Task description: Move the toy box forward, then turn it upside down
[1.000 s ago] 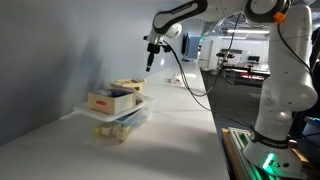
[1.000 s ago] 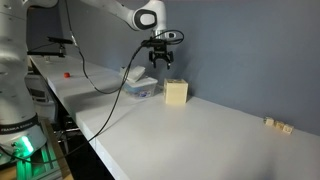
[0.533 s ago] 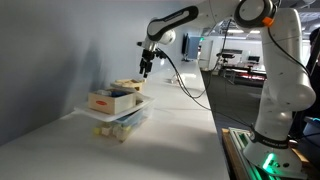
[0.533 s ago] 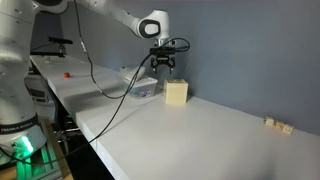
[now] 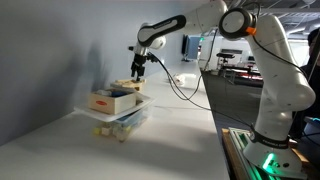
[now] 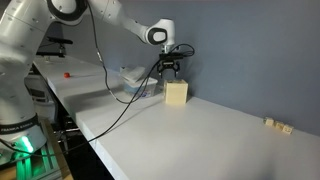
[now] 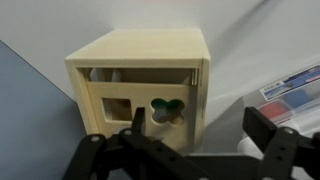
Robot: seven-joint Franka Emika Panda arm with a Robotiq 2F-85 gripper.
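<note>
The toy box's edge (image 6: 169,84) beside the clover-shaped hole (image 7: 198,108) lies below my gripper, between its open fingers. The gripper comes down over that edge next and closes.
The toy box, a light-tan wooden cube with cut-out holes, stands on the white table in both exterior views (image 5: 128,86) (image 6: 176,94). It fills the upper middle of the wrist view (image 7: 140,70), with a clover-shaped hole in the face toward me. My gripper (image 6: 171,70) (image 5: 137,66) hangs just above the box, apart from it. In the wrist view the gripper (image 7: 200,130) is open and empty. Its left finger lies in front of the box's face and its right finger is off to the box's right.
A light-tan box with a red label (image 5: 112,100) rests on a clear plastic tub (image 5: 124,122) next to the toy box; the tub also shows in an exterior view (image 6: 138,84). Small tan blocks (image 6: 278,125) lie far along the table. The grey wall is close behind.
My gripper has come down and toward the wall, from well above the table to just over the toy box. The box has not moved.
</note>
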